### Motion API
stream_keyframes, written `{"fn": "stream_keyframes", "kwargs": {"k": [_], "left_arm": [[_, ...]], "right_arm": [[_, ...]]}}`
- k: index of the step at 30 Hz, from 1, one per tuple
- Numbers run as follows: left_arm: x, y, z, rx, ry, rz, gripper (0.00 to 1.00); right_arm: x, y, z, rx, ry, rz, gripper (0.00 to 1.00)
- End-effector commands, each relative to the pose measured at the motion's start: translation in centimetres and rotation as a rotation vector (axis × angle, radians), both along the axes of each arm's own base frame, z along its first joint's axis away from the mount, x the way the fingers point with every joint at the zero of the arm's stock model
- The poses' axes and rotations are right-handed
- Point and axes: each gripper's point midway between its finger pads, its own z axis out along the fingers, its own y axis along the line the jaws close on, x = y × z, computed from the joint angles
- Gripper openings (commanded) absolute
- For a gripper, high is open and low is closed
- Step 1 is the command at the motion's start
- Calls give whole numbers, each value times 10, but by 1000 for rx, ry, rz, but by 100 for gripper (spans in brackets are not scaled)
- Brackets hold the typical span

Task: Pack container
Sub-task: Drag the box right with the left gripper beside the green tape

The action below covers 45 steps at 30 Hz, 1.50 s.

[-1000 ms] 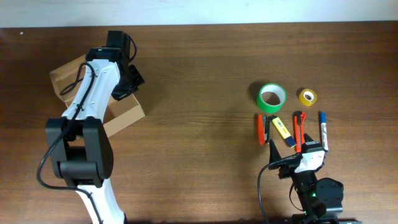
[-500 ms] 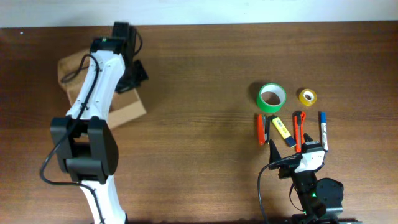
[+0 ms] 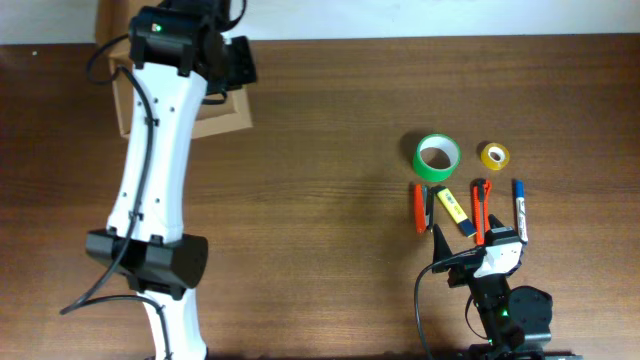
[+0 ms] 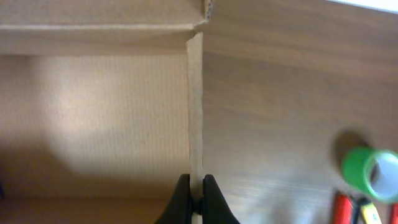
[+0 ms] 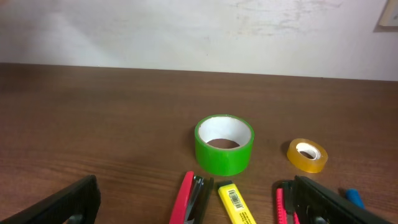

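Note:
I will next carry the container [image 3: 226, 118] with my left gripper down to the bare tabletop [image 3: 394, 166] beside the green tape roll and let go there, because the items are far from it.
The container [image 3: 226, 118] is a tan cardboard box at the table's far left, partly hidden under my left arm. My left gripper [image 3: 230, 82] is shut on its right wall. In the left wrist view the thin wall edge [image 4: 195, 112] runs straight into the pinched fingertips of the left gripper [image 4: 196, 200], with the container's bare inside [image 4: 93, 118] to the left. My right gripper [image 3: 478, 244] stands open low over the items at the near right. Its fingers frame the right wrist view around the right gripper [image 5: 199, 211], holding nothing.
A green tape roll [image 3: 437, 157] [image 5: 224, 144] and a small yellow tape roll [image 3: 494, 156] [image 5: 306, 155] lie right of centre. Below them sit a red tool [image 3: 420, 208], a yellow highlighter [image 3: 452, 207], another red tool [image 3: 479, 210] and a blue pen [image 3: 519, 205].
My left arm has stretched out and carried the container toward the table's far edge, turning it square to the edge. The right arm has not moved.

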Motion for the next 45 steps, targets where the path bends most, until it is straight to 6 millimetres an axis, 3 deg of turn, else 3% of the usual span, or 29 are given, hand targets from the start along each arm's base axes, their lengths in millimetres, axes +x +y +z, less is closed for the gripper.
{"fn": "stream_keyframes", "kwargs": {"k": [1,9,12,18,23,28,45], "left_arm": [[-20,-44,9,-8,0,-134,2],[-48,-108,0,94,-10,-189,2],[-55,-129,-13,82,18,-187,2],[-56,-160,-57,109,79,-124,2],[-51,-190,-104,126,134,-167,2],[-56,-207,-144,174,198,-242,2],[-54,-256,-148,47,141,-303,2]], "right_arm": [[0,0,-2,4,-1,-5,99],[0,0,-2,4,-1,-5,99],[0,0,-2,4,-1,-5,99],[0,0,-2,4,-1,-5,99],[0,0,-2,4,-1,-5,99],[0,0,-2,4,-2,-5,99],[0,0,-2,4,-1,-5,99]]}}
